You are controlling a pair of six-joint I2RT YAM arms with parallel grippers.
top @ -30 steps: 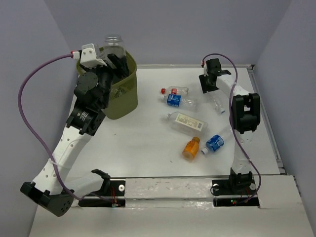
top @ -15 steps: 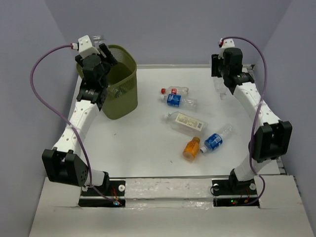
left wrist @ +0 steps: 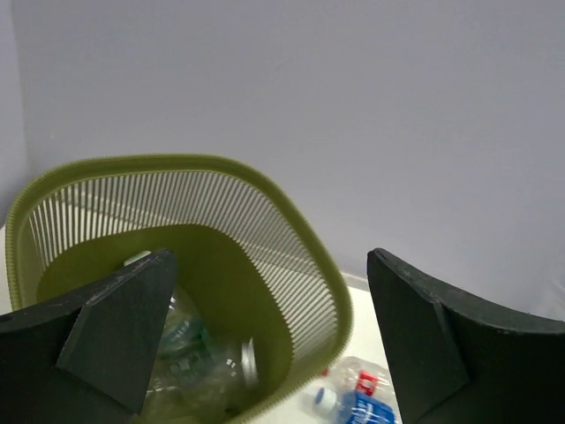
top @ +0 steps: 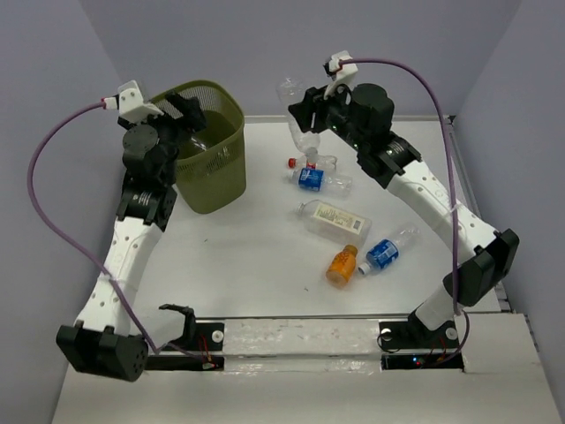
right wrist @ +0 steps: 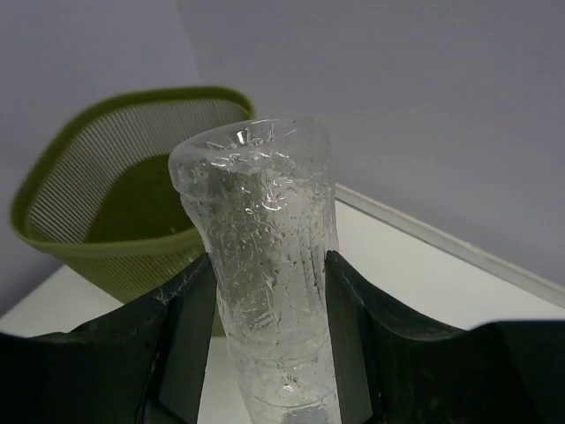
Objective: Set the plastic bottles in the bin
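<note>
I need to move my right gripper to the left in the top view next, over the bin's opening [top: 212, 126] [right wrist: 141, 193], and let go there, because the bottle is still hanging outside the bin's rim.
The olive-green mesh bin [top: 216, 177] stands at the table's far left. My left gripper [top: 185, 112] hovers open over its near rim, nothing between the fingers. In the left wrist view, clear bottles [left wrist: 203, 362] lie inside the bin [left wrist: 338, 296]. My right gripper [top: 305, 113] is raised to the bin's right, shut on a clear, label-free plastic bottle [top: 296, 119]. That bottle [right wrist: 265, 256] hangs upside down between the right fingers, with the bin [right wrist: 97, 177] behind it. Several bottles lie on the table: red-capped [top: 313, 162], blue-labelled [top: 320, 180], white-labelled [top: 334, 219], orange [top: 342, 265], and another blue-labelled [top: 386, 252].
A purple cable loops out from each arm. A raised rim [top: 481, 230] runs along the table's right side, and grey walls close in the back and both sides. The arm bases sit at the near edge.
My left gripper has opened over the bin, and the bottle it carried is gone from its fingers. My right arm has lifted the clear bottle and swung it left from the far right toward the bin.
</note>
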